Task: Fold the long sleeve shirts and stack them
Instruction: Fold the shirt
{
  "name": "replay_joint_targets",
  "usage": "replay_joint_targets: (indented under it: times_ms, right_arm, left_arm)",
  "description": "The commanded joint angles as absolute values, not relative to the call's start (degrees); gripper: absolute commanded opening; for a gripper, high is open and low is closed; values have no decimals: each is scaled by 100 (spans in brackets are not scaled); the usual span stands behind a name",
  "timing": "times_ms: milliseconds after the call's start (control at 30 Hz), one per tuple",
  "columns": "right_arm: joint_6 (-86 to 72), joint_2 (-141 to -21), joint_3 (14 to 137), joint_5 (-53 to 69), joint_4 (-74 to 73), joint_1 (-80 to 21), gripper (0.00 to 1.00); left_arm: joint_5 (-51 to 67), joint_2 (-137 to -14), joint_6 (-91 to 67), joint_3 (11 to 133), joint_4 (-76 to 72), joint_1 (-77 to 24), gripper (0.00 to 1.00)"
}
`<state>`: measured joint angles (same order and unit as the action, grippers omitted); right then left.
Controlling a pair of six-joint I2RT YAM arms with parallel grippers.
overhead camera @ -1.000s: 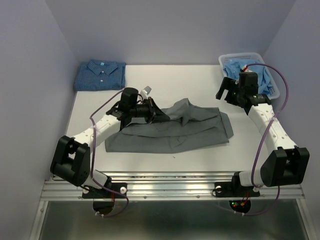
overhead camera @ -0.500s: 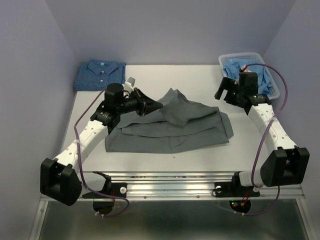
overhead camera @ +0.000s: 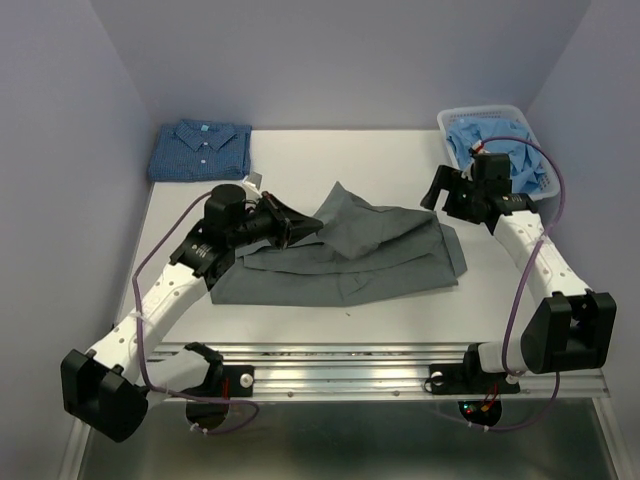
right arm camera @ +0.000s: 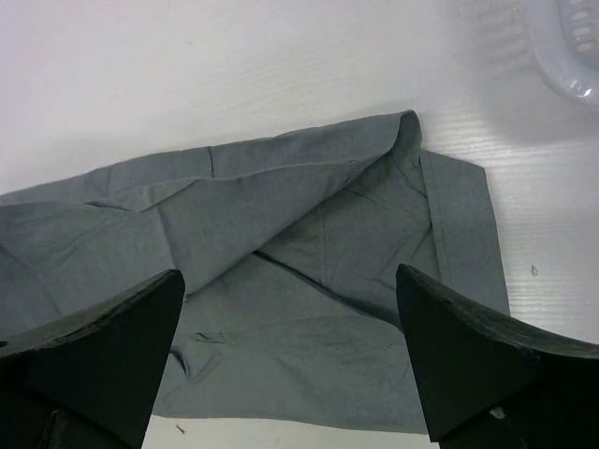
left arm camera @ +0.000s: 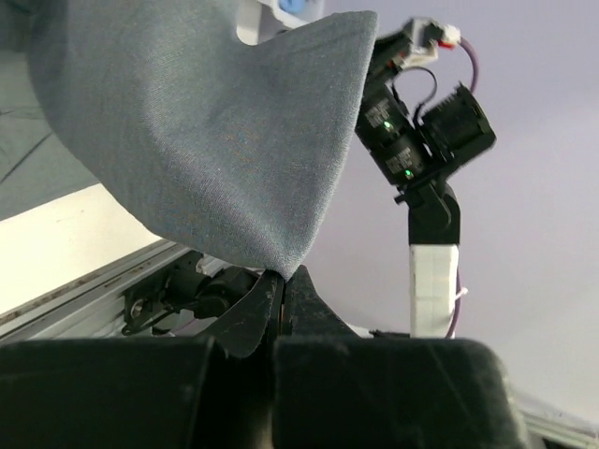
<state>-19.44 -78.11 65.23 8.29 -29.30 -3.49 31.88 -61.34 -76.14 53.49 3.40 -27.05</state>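
The shirt's flap is hanging lifted off the shirt's folded layers. I should next lower my left gripper toward the left in the top view and release the flap onto those layers.
The slate-grey long sleeve shirt lies partly folded at the table's middle. My left gripper is shut on an edge of it and holds a flap lifted off the rest. In the left wrist view the grey cloth hangs from the pinched fingertips of that gripper. My right gripper hovers open over the shirt's right end, with the grey shirt below its wide jaws and nothing between them. The dark blue checked shirt lies folded at the back left.
A white basket holding light blue cloth stands at the back right, its corner near the right gripper. The right arm shows across from the left wrist camera. Purple walls close in the table on three sides.
The left arm has drawn back to the left with the grey flap pinched, dragging the raised fold leftward. The right gripper has shifted slightly left and down over the shirt's right end.
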Motion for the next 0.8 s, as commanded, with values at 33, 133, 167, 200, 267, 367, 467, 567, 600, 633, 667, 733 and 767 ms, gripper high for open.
replay_joint_targets:
  times_ms: [33, 133, 167, 200, 267, 367, 467, 567, 600, 633, 667, 733, 767]
  right_arm:
    - [-1907, -7743, 6521, 1037, -2751, -369, 100]
    - [-1907, -7752, 6521, 1063, -2751, -369, 100]
    - [-1907, -7761, 6530, 1063, -2786, -369, 100]
    - [-1899, -7752, 6530, 1063, -2804, -369, 100]
    - [-1890, -7743, 6530, 1028, -2804, -369, 100]
    - [-1872, -7752, 6548, 976, -2830, -369, 100]
    - [-1846, -7769, 6539, 958, -2848, -369, 100]
    - [-1837, -7831, 6574, 888, -2874, -369, 100]
    - [-1837, -7866, 6583, 888, -2883, -369, 100]
    - [-1837, -7884, 6592, 879, -2900, -369, 100]
    - [-1837, -7910, 6600, 870, -2900, -369, 100]
    - [-1837, -7954, 6609, 861, -2900, -369, 100]
    - [-1837, -7972, 6592, 853, -2900, -369, 100]
  left_arm:
    - [2575, -5766, -8059, 4852, 124, -2716, 0]
    - [2426, -5897, -8139, 4606, 71, -2655, 0]
    - [2443, -5932, -8139, 4458, 44, -2567, 0]
    - [2478, -5985, -8191, 4395, -252, -2532, 0]
    - [2566, -6117, -8244, 4245, -535, -2461, 0]
    - [2374, -6266, -8157, 4228, -571, -2373, 0]
    - [2224, -6328, -8042, 4062, -615, -2198, 0]
    - [2189, -6354, -7954, 3781, -896, -2092, 4]
    - [2197, -6415, -7919, 3727, -896, -2066, 4]
    - [2232, -6451, -7867, 3657, -914, -2048, 4]
    - [2241, -6477, -7814, 3543, -888, -2013, 4]
    - [2250, -6530, -7770, 3402, -958, -2004, 4]
    - [2241, -6548, -7761, 3314, -914, -1995, 4]
